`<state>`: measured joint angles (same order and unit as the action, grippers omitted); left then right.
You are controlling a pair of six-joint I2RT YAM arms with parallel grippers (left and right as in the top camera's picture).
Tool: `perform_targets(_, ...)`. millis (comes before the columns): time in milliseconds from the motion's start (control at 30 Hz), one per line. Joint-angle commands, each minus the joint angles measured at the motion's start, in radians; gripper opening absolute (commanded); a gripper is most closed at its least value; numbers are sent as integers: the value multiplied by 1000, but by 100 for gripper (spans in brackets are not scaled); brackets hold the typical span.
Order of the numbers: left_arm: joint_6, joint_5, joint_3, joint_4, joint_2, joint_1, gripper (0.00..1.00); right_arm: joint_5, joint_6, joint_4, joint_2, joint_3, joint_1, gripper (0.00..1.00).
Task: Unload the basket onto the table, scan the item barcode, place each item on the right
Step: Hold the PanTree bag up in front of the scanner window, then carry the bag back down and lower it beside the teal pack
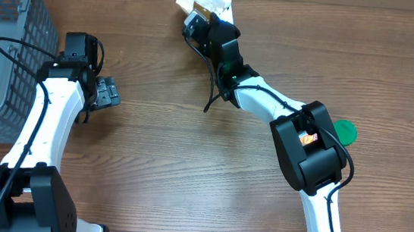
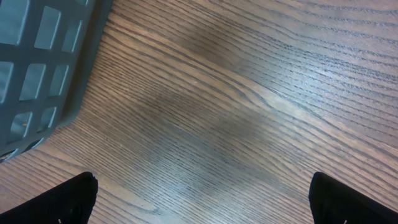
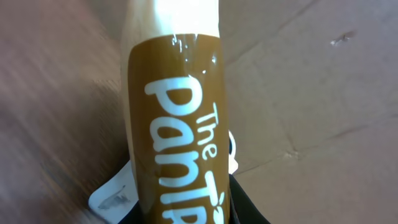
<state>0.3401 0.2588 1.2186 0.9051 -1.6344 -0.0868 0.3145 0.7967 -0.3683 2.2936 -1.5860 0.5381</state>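
The item comes down onto the bare middle of the table next, after my right gripper rises and comes back. My right gripper then releases it, since that wood lies clear.
The item is a long pack with a glossy brown label in white lettering and a pale top. It runs down the middle of the right wrist view. My right gripper is shut on its lower part, black fingers on both sides. From overhead the item shows white and yellow at the table's far edge, at the tip of the right gripper. No barcode shows in any view. My left gripper hangs wide open over bare wood near the basket. Its fingertips stand far apart with nothing between them.
A grey mesh basket stands at the far left, and its corner is close to the left gripper. A green round thing lies on the table beside the right arm. Beige cardboard lies behind the item.
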Motion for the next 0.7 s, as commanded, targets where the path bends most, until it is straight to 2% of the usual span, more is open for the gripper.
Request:
perform_targets(0,-4,11,20,-1,0,2,100,36,-105,-32,-36,-12,-2,4)
perform_targets(133,-4,11,20,-1,0,2,100,24,-229,-7,-188,-12,-3,3)
perform_targets(300,-4,11,20,-1,0,2,100,-23,-451,260,-452,-12,-5,4)
perform_targets(367,-4,11,20,-1,0,2,100,-58,-517,386,-510,-12,-7,4)
perform_targets(400,-4,11,20,-1,0,2,100,-150,-568,530,-550,-12,-13,4)
perform_targets(533,-4,11,20,-1,0,2,100,-427,-630,904,-577,-12,-39,4)
perform_targets(667,-4,11,20,-1,0,2,100,-489,-640,1205,-570,14,-67,4)
